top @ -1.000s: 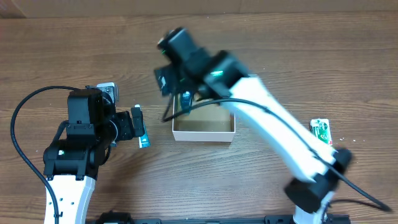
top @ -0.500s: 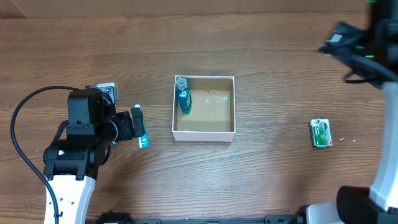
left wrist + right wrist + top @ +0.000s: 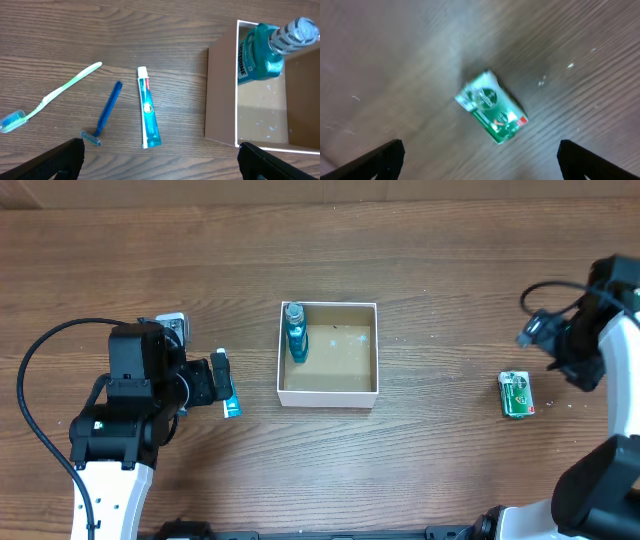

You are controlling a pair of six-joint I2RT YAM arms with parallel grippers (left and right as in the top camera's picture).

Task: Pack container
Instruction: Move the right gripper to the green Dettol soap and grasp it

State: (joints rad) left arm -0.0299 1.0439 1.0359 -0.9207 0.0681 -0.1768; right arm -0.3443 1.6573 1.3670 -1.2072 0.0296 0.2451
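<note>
I should next lower my right gripper down over the green packet [image 3: 516, 394] [image 3: 492, 107] to close on it, since the bare wood on both sides leaves room for its open fingers.
The container [image 3: 328, 397], a white-walled box with a tan floor, sits mid-table and also shows in the left wrist view [image 3: 220, 100]. A teal mouthwash bottle [image 3: 295, 335] stands upright inside by its left wall and is seen again in the left wrist view [image 3: 262, 52]. My left gripper [image 3: 222, 383] is open and empty, left of the box, above a toothpaste tube [image 3: 148, 107], a blue razor [image 3: 106, 112] and a green toothbrush [image 3: 50, 97]. My right gripper [image 3: 540, 335] is open and empty, hovering just above a green packet [image 3: 516, 394], which blurs in the right wrist view [image 3: 492, 106].
The tip of the toothpaste tube [image 3: 231, 406] sticks out under the left gripper in the overhead view. The right arm runs along the table's right edge. Bare wooden table lies between the box and the green packet.
My right arm has swung away from over the container to the right side above the green packet. The mouthwash bottle stays in the box. The left arm has not moved.
</note>
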